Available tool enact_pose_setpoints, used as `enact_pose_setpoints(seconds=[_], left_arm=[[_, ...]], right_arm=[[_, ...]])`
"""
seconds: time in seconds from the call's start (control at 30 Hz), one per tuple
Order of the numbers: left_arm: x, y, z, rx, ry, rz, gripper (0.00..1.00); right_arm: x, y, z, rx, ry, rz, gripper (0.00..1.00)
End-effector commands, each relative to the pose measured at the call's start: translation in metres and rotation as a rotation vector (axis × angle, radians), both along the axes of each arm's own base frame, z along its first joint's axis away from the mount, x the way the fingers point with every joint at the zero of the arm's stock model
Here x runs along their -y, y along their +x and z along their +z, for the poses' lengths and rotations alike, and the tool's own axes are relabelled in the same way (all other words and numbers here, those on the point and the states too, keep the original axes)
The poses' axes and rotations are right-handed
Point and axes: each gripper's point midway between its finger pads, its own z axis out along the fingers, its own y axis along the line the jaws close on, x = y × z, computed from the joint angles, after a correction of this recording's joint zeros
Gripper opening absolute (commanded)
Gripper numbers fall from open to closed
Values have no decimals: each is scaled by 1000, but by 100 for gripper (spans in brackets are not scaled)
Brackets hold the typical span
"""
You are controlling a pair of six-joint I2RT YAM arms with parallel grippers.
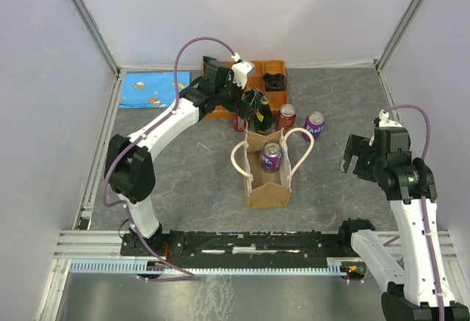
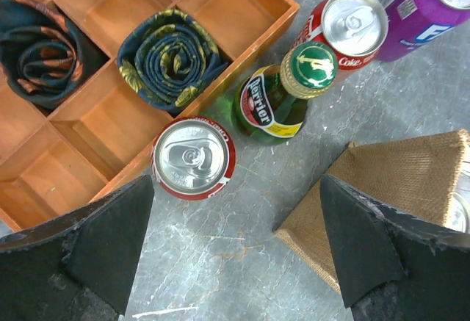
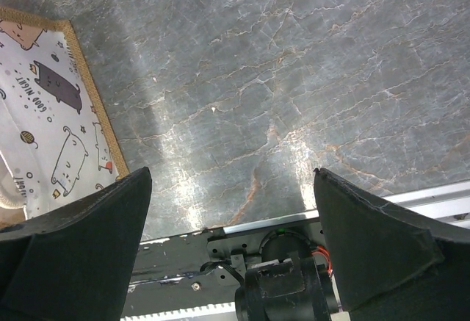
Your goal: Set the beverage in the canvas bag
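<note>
My left gripper moves down and to its right in the top view next, tilting and lowering around the Perrier bottle's neck, which lies that way.
The tan canvas bag (image 1: 267, 181) with cream loop handles stands mid-table, and a purple can (image 1: 271, 157) sits upright inside it. Behind the bag stand a red can (image 2: 194, 158), a green Perrier bottle (image 2: 283, 93), a red Coke can (image 2: 351, 27) and a purple can (image 2: 433, 1). My left gripper (image 2: 236, 211) hovers open above bare table between the red can and the bag's corner (image 2: 396, 189), holding nothing. My right gripper (image 1: 355, 156) hangs open and empty to the right of the bag, above bare table. Its wrist view shows the bag's cartoon-printed side (image 3: 44, 115).
An orange compartment tray (image 1: 273, 65) with rolled ties (image 2: 170, 56) stands at the back, just behind the drinks. A blue printed mat (image 1: 150, 89) lies at the back left. White walls close in the table, and a metal rail (image 1: 220, 244) runs along its near edge.
</note>
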Motion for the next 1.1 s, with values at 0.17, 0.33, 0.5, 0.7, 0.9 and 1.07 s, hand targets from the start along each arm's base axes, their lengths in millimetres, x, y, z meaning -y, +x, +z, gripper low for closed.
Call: enact_pose_setpoints(seconds=[0.17,0.33,0.5,0.7,0.9,1.07], left_arm=[[35,-18,37,175,-183,-152,99],[55,-28,34,196,-252,-206,99],[70,-24,31,265,-300,-227,99],[79,-4,33,357,-341,-189,99],[90,11,23,369,-359,-184,98],[91,18,9,377,-347,-168,94]], right_arm=[[2,2,3,22,-6,-10,99],[3,4,5,18,-11,-5,99],[3,2,1,4,-16,-7,99],[4,1,-1,-9,-19,-11,99],[6,-1,-3,-20,-25,-19,99],[7,-5,-4,-26,-26,-31,99]])
